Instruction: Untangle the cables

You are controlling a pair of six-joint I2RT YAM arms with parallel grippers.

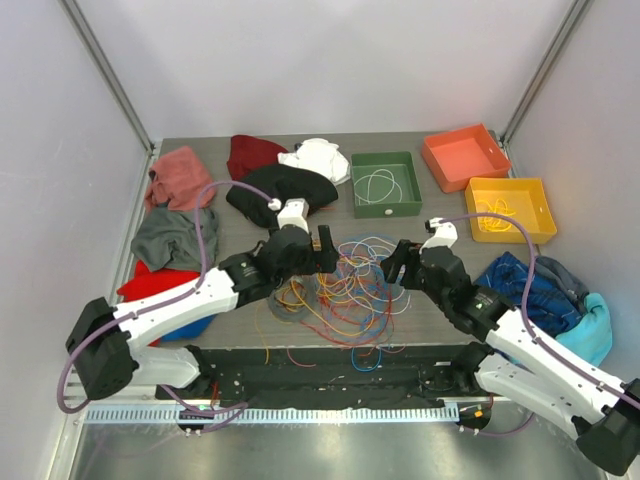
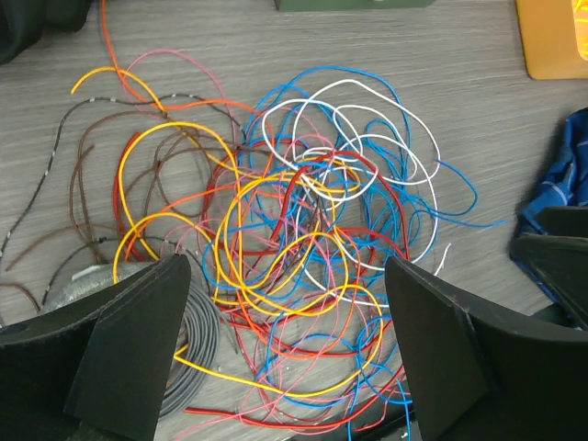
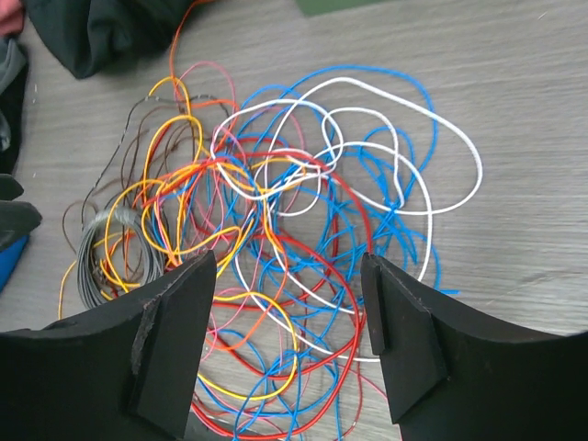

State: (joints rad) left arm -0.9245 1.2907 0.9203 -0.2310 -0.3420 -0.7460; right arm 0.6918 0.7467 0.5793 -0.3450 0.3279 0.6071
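My left gripper lowers its open fingers next around the yellow piece of cable below it, beside the grey coil, where that piece runs on top of the tangle.
The cables (image 1: pixel 345 290) lie in one loose tangle of yellow, orange, red, blue, white and pink loops at the table's near middle. A grey coil (image 2: pixel 197 335) rests at the tangle's left side. My left gripper (image 1: pixel 328 252) hovers over the tangle's left part. In the left wrist view it (image 2: pixel 287 276) stands open, wide apart, with cables (image 2: pixel 303 230) on the table below and nothing between the fingers. My right gripper (image 1: pixel 390 268) hovers over the tangle's right part. It (image 3: pixel 287 266) is open too, and the cables (image 3: pixel 294 202) lie beneath it untouched.
At the back stand a green tray (image 1: pixel 357 190) holding a white cable, an orange tray (image 1: pixel 440 160) and a yellow tray (image 1: pixel 545 215) holding a yellow cable. Cloth garments lie around: black (image 1: pixel 280 190), white (image 1: pixel 320 158), pink (image 1: pixel 180 178), grey (image 1: pixel 172 238), and blue (image 1: pixel 525 285) on the right.
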